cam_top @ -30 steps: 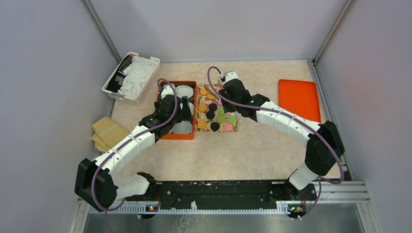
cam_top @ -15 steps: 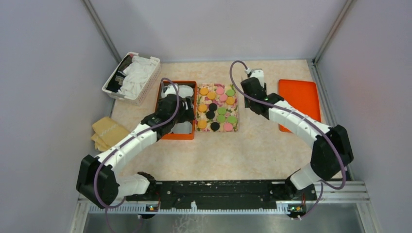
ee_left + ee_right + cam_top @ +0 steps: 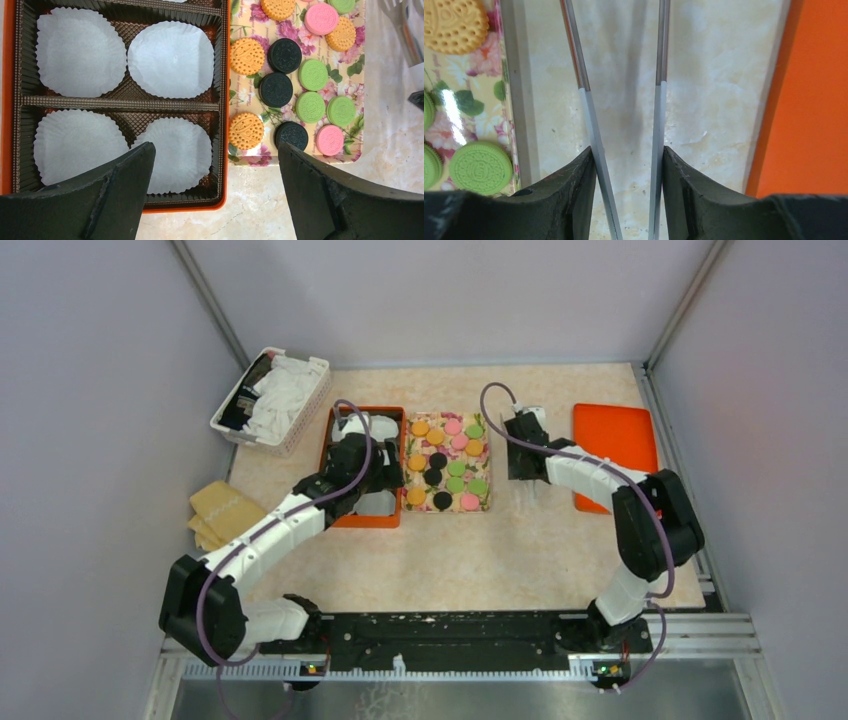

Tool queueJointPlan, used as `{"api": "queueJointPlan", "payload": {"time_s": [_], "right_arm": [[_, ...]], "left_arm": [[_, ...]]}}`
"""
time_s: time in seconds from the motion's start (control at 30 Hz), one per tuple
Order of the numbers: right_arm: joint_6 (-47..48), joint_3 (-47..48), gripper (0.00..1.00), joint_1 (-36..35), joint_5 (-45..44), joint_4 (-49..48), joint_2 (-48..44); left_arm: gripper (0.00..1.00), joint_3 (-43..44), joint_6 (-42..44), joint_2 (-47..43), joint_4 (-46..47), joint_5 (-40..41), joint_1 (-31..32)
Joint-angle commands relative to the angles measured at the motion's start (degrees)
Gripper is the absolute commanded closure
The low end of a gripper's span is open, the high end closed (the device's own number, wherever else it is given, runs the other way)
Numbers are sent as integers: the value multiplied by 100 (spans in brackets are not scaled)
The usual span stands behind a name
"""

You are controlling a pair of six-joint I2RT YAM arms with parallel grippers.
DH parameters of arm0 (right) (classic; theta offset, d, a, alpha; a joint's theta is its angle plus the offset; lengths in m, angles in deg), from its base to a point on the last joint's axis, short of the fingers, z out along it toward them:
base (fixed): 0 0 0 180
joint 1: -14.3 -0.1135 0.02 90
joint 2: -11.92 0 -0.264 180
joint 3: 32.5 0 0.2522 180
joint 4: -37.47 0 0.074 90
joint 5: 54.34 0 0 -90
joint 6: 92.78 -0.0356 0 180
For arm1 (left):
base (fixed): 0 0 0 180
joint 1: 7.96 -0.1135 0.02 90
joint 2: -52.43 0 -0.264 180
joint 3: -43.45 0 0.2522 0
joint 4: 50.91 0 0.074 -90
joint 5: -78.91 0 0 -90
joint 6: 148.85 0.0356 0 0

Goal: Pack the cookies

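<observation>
The tongs come down a little with my right gripper next, easing toward the tray (image 3: pixel 484 504), and get released, since bare tabletop lies between it and the orange lid.
The cookies (image 3: pixel 447 462), orange, pink, green and black discs, lie on a floral tray (image 3: pixel 484 504). They also show in the left wrist view (image 3: pixel 246 56). Left of the tray stands an orange box (image 3: pixel 365 523) with white paper cups (image 3: pixel 170 58) in its brown compartments. My left gripper (image 3: pixel 385 472) hangs open and empty over the box's near right corner (image 3: pixel 215 147). My right gripper (image 3: pixel 527 455) is to the right of the tray. It is shut on metal tongs (image 3: pixel 586 100), whose two arms run between my fingers (image 3: pixel 628 152) over bare table.
An orange lid (image 3: pixel 615 440) lies right of the right gripper; its edge shows in the right wrist view (image 3: pixel 814 100). A white basket (image 3: pixel 272 400) of cloths stands at the back left. Tan pads (image 3: pixel 222 510) lie at the left.
My right arm has swung right, from over the cookie tray to the strip of table between tray and orange lid. The left arm has hardly moved.
</observation>
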Motion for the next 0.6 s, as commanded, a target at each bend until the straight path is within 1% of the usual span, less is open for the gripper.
{"api": "queueJointPlan", "payload": {"time_s": [0.0, 0.17, 0.33, 0.37, 0.43, 0.53, 0.57], "right_arm": [[-244, -76, 100, 27, 603, 36, 338], [-419, -211, 100, 36, 838, 54, 678], [-466, -20, 89, 50, 810, 221, 918], [-469, 39, 82, 53, 801, 255, 972], [-477, 112, 63, 58, 760, 288, 1018], [-491, 248, 38, 59, 700, 348, 1021], [-499, 298, 33, 61, 667, 390, 1031]], "left_arm": [[1, 56, -7, 102, 357, -131, -14], [1, 31, -62, 213, 424, -301, -7], [1, 26, -29, 245, 421, -277, -8], [1, 17, -28, 241, 421, -268, -14], [1, 6, -19, 234, 423, -256, -9], [1, -13, -9, 232, 425, -246, -15], [1, -25, -10, 237, 424, -244, -8]]}}
